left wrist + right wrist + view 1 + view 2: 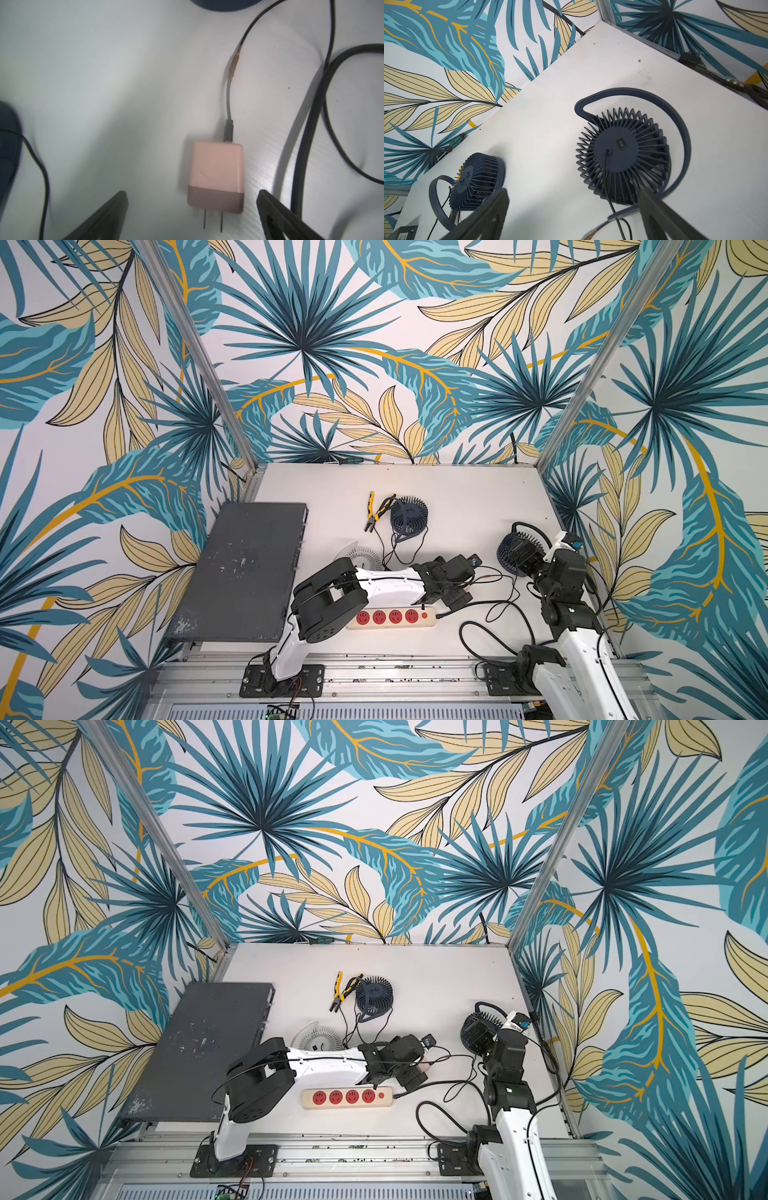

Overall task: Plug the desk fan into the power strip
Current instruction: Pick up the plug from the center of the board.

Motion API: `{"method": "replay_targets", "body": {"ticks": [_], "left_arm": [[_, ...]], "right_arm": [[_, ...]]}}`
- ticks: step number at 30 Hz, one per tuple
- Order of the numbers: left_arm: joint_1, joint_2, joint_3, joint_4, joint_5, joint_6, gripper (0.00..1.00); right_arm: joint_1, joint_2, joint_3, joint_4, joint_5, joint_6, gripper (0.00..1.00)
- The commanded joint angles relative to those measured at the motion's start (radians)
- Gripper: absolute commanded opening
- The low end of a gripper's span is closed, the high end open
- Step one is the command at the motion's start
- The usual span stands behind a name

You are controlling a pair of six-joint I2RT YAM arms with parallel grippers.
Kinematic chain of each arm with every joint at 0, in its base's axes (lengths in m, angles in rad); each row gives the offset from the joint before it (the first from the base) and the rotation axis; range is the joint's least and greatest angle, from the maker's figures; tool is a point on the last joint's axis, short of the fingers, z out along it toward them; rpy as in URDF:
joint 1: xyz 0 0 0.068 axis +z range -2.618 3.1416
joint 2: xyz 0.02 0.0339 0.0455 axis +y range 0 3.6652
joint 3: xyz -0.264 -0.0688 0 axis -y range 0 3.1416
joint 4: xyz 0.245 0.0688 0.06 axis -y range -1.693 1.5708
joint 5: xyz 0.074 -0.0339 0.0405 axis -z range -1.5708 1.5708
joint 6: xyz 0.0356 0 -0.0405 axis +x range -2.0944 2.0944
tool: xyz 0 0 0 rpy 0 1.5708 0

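The pink plug adapter is lying flat with bare table along both sides. I will next lower my left gripper until its open fingers are on either side of the adapter's body (424, 1066) (216, 176), and then close it.
The cream power strip (390, 617) (347, 1097), with its red sockets in a row, lies near the table's front edge, nothing plugged in. Just behind its right end, my left gripper (464, 583) (193, 200) hovers open over a pink plug adapter (216, 176) that lies flat, its two prongs toward the gripper, untouched. Its thin black cord (229, 104) carries a patch of tan tape. At the right, my right gripper (519, 553) (573, 197) hangs open and empty over a navy desk fan (623, 153) (509, 547).
A second navy fan (409, 516) stands mid-table with yellow-handled pliers (376, 512) beside it. A white fan (363, 558) lies behind my left arm. A dark grey box (245, 572) fills the left side. Looping black cords (494, 639) lie around the strip.
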Motion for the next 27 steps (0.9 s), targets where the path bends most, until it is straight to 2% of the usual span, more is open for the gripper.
{"method": "replay_targets", "body": {"ticks": [1, 4, 5, 6, 9, 11, 13, 17, 21, 24, 27], "left_arm": [[0.008, 0.037, 0.051, 0.013, 0.128, 0.002, 1.0], [0.01, 0.081, 0.077, -0.006, 0.143, -0.005, 1.0], [0.011, 0.09, 0.085, -0.013, 0.142, -0.009, 0.96], [0.015, 0.097, 0.09, -0.018, 0.144, -0.012, 0.88], [0.025, 0.087, 0.097, -0.026, 0.126, -0.018, 0.53], [0.032, 0.061, 0.11, -0.044, 0.091, -0.007, 0.39], [0.039, 0.016, 0.129, -0.063, 0.036, 0.009, 0.3], [0.064, -0.107, 0.206, -0.12, -0.067, 0.036, 0.24], [0.097, -0.194, 0.346, -0.201, -0.115, 0.071, 0.24], [0.11, -0.238, 0.459, -0.263, -0.142, 0.098, 0.24], [0.109, -0.306, 0.485, -0.257, -0.154, 0.096, 0.24]], "right_arm": [[-0.002, -0.014, -0.029, -0.038, 0.013, 0.009, 1.0], [-0.002, -0.016, -0.035, -0.041, 0.01, 0.008, 1.0], [-0.002, -0.015, -0.036, -0.044, 0.007, 0.009, 1.0], [-0.002, -0.016, -0.036, -0.048, 0.004, 0.009, 1.0], [-0.002, -0.024, -0.035, -0.061, 0.001, 0.005, 1.0], [-0.002, -0.032, -0.03, -0.073, 0.001, 0.003, 1.0], [-0.002, -0.039, -0.019, -0.083, -0.003, 0.003, 1.0], [-0.002, -0.047, 0.03, -0.11, -0.026, 0.013, 1.0], [-0.002, -0.046, 0.106, -0.144, -0.077, 0.022, 1.0], [-0.002, -0.039, 0.176, -0.187, -0.135, 0.021, 1.0], [-0.002, -0.026, 0.239, -0.219, -0.237, 0.028, 1.0]]}}
